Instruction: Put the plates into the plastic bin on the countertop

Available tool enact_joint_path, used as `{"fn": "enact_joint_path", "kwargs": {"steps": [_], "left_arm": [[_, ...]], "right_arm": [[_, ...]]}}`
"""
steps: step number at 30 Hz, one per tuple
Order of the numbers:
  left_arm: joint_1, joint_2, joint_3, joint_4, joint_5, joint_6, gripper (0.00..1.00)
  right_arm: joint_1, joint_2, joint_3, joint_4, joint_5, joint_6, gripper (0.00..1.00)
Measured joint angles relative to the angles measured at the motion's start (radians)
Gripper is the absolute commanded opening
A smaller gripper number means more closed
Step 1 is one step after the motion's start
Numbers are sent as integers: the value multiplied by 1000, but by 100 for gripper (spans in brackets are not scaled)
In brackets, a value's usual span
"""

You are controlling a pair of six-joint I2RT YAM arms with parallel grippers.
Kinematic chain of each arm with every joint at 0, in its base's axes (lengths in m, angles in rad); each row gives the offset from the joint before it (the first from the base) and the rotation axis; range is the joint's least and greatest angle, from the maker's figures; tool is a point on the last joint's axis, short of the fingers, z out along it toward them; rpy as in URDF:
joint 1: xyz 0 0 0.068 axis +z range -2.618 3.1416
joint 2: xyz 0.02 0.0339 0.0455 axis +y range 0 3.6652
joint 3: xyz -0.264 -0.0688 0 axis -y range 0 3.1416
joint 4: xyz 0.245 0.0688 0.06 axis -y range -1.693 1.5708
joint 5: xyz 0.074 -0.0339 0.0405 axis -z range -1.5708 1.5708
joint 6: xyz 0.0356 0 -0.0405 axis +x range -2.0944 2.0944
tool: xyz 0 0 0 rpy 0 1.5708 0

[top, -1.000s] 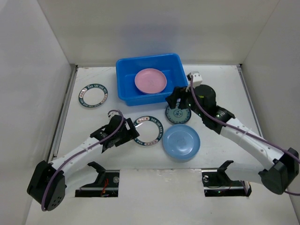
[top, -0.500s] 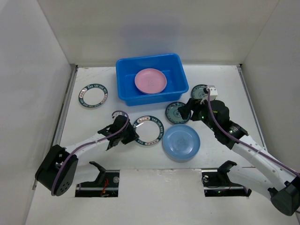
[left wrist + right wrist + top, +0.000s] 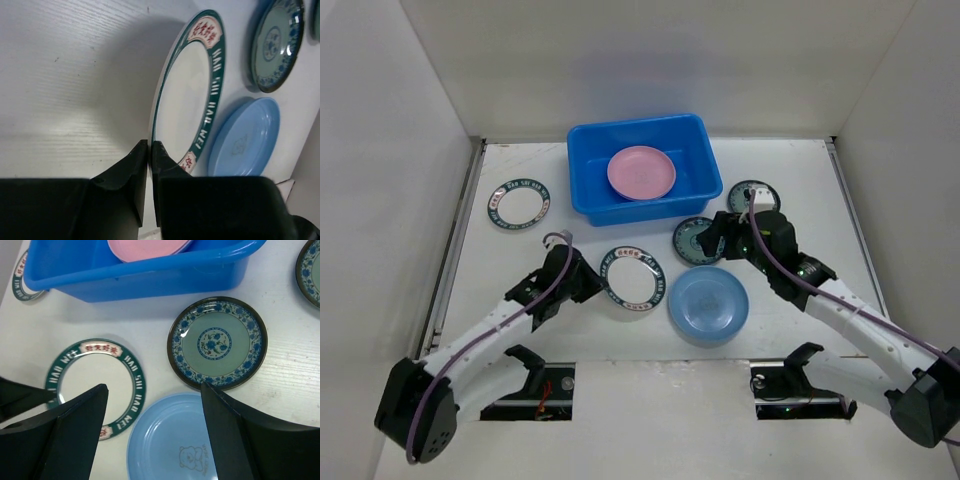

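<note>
The white plate will go up and outward over the near side of the blue bin with my left gripper, then down onto the pink plate (image 3: 641,173), which lies face-up and uncovered inside the bin.
My left gripper (image 3: 588,283) is shut on the near-left rim of a white plate with a dark green patterned rim (image 3: 633,280); in the left wrist view the plate's edge (image 3: 186,95) sits pinched between the jaws (image 3: 150,145). My right gripper (image 3: 152,385) hangs open above the light blue plate (image 3: 170,440) and a small teal patterned plate (image 3: 217,342), holding nothing. The blue plastic bin (image 3: 582,190) stands at the back of the countertop with a pink plate (image 3: 641,171) inside it.
A second white plate with a dark rim (image 3: 519,203) lies at the far left. A second small teal plate (image 3: 752,195) lies right of the bin. White walls close in the countertop (image 3: 520,270) on three sides.
The left jaws have shut on the rim of the white patterned plate. The right gripper has drawn away from the bin and now hovers over the teal and light blue plates.
</note>
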Motion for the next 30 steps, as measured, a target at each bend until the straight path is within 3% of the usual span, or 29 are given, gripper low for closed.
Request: {"fn": "enact_joint_path", "kwargs": {"steps": [7,15,19,23,30], "left_arm": [[0,-177,199,-306,-40,54,0],[18,-123,633,-495,-64,152,0],[98,17,811,-465,-46,189,1],[180,204,885,-346,-10,206,1],[229,682,1007,-124,58,235,1]], "right_arm": [[-19,72,30,8,-20,-16,80],[-70,105,61,3,-28,-27,79],[-108,108,66,-19,-28,-26,79],[-154,101,66,-61,-28,-23,80],[-204,31,63,-110,-24,-5,79]]}}
